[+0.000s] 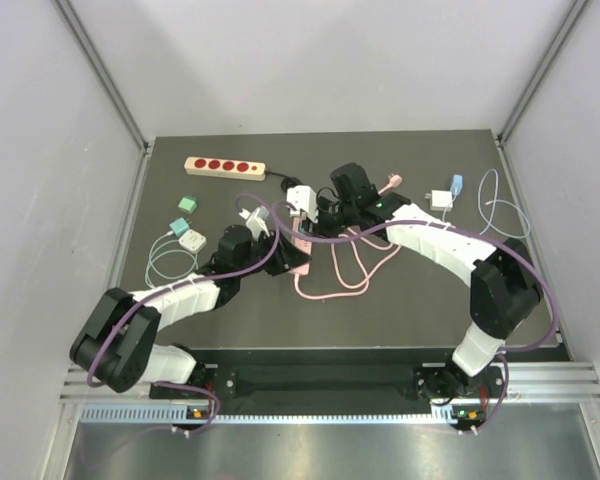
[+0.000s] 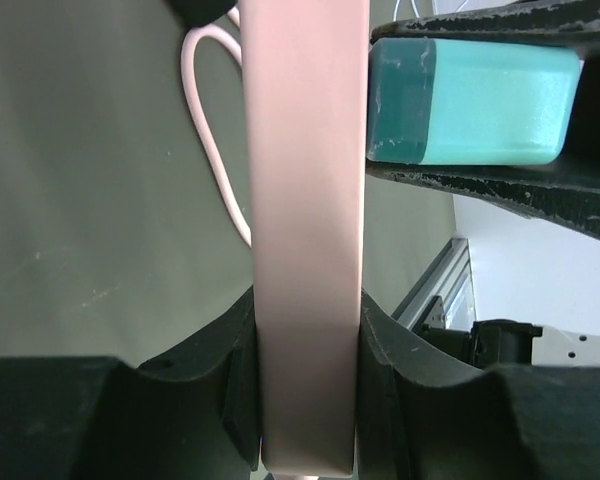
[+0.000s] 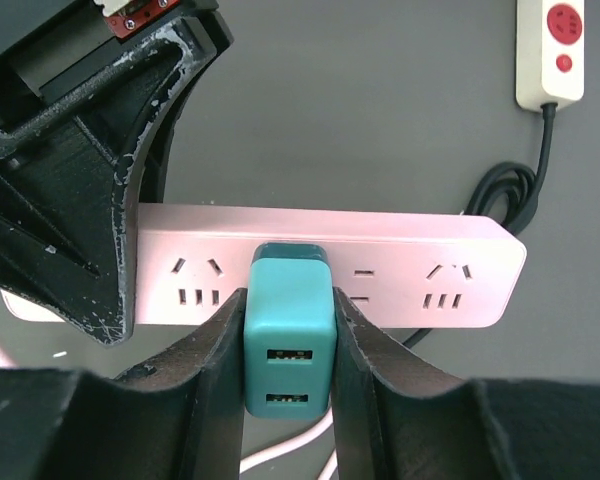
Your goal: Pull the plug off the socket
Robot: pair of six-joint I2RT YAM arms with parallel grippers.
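My right gripper takes the teal plug off the pink power strip next, then to the right in the top view and down beside the white charger. Bare tabletop there allows the plug's release.
A pink power strip [image 3: 400, 270] lies mid-table [image 1: 302, 250]. A teal USB charger plug [image 3: 289, 340] sits in one of its sockets. My right gripper [image 3: 289, 350] is shut on the teal plug, one finger on each side. My left gripper [image 2: 308, 370] is shut on the end of the pink strip [image 2: 305, 200], with the teal plug [image 2: 470, 100] and the right fingers showing at the upper right of the left wrist view. In the top view the two grippers meet over the strip, left [image 1: 276, 252] and right [image 1: 318, 220].
A beige power strip with red sockets [image 1: 225, 166] lies at the back left, its black cord [image 3: 505, 185] running towards the pink strip. Small chargers with white cables lie left [image 1: 188, 235] and back right [image 1: 445, 195]. The pink cord [image 1: 345, 270] loops to the right of the strip.
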